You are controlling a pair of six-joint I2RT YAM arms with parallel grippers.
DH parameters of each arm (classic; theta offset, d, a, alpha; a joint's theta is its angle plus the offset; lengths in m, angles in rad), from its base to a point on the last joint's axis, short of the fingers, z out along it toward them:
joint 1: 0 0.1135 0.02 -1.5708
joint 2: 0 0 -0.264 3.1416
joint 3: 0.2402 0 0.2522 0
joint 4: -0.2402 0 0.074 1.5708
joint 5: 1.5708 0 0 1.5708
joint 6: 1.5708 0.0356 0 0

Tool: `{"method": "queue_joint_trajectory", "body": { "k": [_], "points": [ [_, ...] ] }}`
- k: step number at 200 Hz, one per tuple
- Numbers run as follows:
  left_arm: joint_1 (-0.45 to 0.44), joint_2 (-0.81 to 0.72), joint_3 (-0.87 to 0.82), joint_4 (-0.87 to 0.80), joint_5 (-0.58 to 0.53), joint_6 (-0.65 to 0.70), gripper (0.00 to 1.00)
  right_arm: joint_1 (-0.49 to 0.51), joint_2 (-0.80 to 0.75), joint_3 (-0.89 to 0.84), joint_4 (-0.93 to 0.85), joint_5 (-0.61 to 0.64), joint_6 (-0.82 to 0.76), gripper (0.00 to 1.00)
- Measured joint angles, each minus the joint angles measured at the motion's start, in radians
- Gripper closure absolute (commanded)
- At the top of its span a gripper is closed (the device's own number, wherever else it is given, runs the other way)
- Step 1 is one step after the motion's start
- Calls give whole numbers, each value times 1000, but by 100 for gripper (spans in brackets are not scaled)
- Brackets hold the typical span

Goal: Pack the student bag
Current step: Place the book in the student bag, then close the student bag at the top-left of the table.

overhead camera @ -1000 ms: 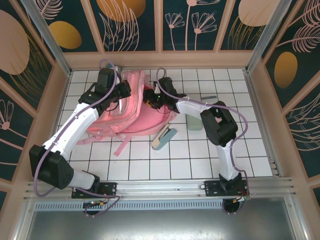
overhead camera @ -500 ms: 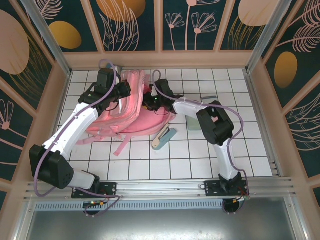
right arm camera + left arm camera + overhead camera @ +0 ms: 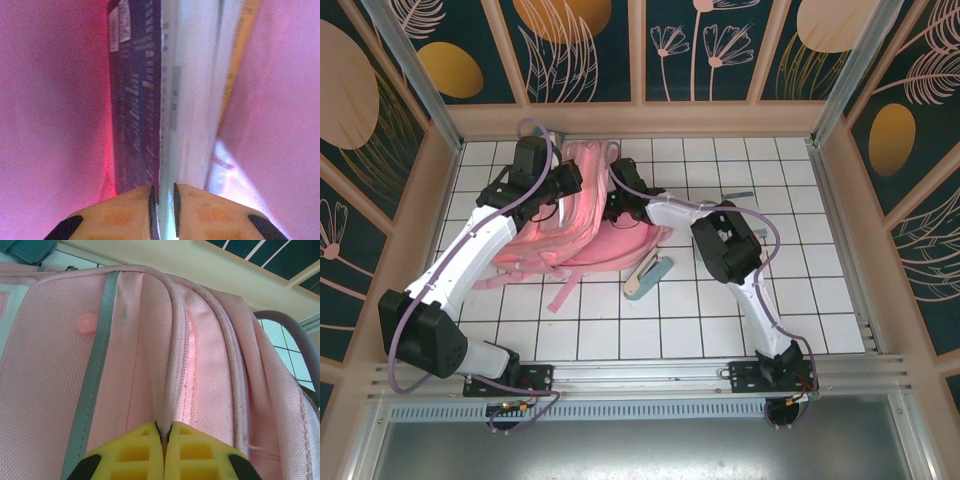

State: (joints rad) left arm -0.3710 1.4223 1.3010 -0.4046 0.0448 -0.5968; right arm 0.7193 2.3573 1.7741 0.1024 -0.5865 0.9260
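Note:
I should lower my left gripper with the bag's piped edge (image 3: 167, 414) toward the tiles and open it to let the edge go, since the book already stands inside the pink lining.
The student bag (image 3: 582, 228) is a big pink backpack lying on the white tiles at the back left. My left gripper (image 3: 163, 428) is shut on the bag's piped edge beside the zip (image 3: 189, 355) and holds it up; from above, it (image 3: 568, 186) sits at the bag's upper left. My right gripper (image 3: 162, 193) is inside the bag, with pink lining (image 3: 50, 100) on both sides. Its jaws are shut on the pale edge of a book (image 3: 140, 100) with a dark printed cover and white pages. From above, the right wrist (image 3: 620, 203) disappears into the bag's opening.
A teal and beige stapler-like item (image 3: 648, 275) lies on the tiles just right of the bag's lower edge. A small grey-teal piece (image 3: 736, 195) lies further right. Pink straps (image 3: 560, 293) trail toward the near side. Wooden walls (image 3: 450, 190) enclose the floor.
The right arm has swung left and reached deeper into the bag, and its jaws have narrowed onto the book. The left gripper has kept its hold and place.

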Motion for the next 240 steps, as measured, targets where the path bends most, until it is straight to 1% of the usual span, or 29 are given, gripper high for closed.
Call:
{"method": "queue_joint_trajectory", "body": {
  "k": [12,36,60,86,138,148,161,174,180,194,206,222,232,240],
  "points": [
    [1,0,-2,2,0,0,100,1,0,8,-2,-11,-3,72],
    [3,0,-15,13,0,0,100,-2,0,10,-21,-13,-21,58],
    [3,-2,-36,32,0,0,100,-20,-40,-47,-57,-2,-64,51],
    [3,-11,-53,42,-1,1,100,-68,-139,-156,-90,30,-104,49],
    [3,-8,-66,47,-15,22,100,-197,-409,-376,-117,142,-187,45],
    [3,-5,-80,56,-16,27,100,-218,-454,-408,-123,164,-201,45],
    [3,2,-102,66,-12,31,100,-246,-501,-439,-134,198,-222,42],
    [3,15,-125,72,-2,35,100,-280,-542,-466,-145,231,-242,42],
    [3,23,-134,73,3,36,97,-299,-561,-478,-155,248,-249,41],
    [3,47,-149,77,16,39,92,-346,-596,-502,-170,282,-268,36],
    [3,63,-159,81,26,38,78,-392,-624,-522,-187,325,-283,35],
    [3,72,-170,84,34,38,65,-454,-649,-537,-217,380,-304,35],
    [5,73,-172,84,37,31,52,-492,-654,-543,-230,413,-315,35],
    [7,73,-172,87,37,26,45,-522,-654,-549,-237,434,-320,35]
  ]
}}
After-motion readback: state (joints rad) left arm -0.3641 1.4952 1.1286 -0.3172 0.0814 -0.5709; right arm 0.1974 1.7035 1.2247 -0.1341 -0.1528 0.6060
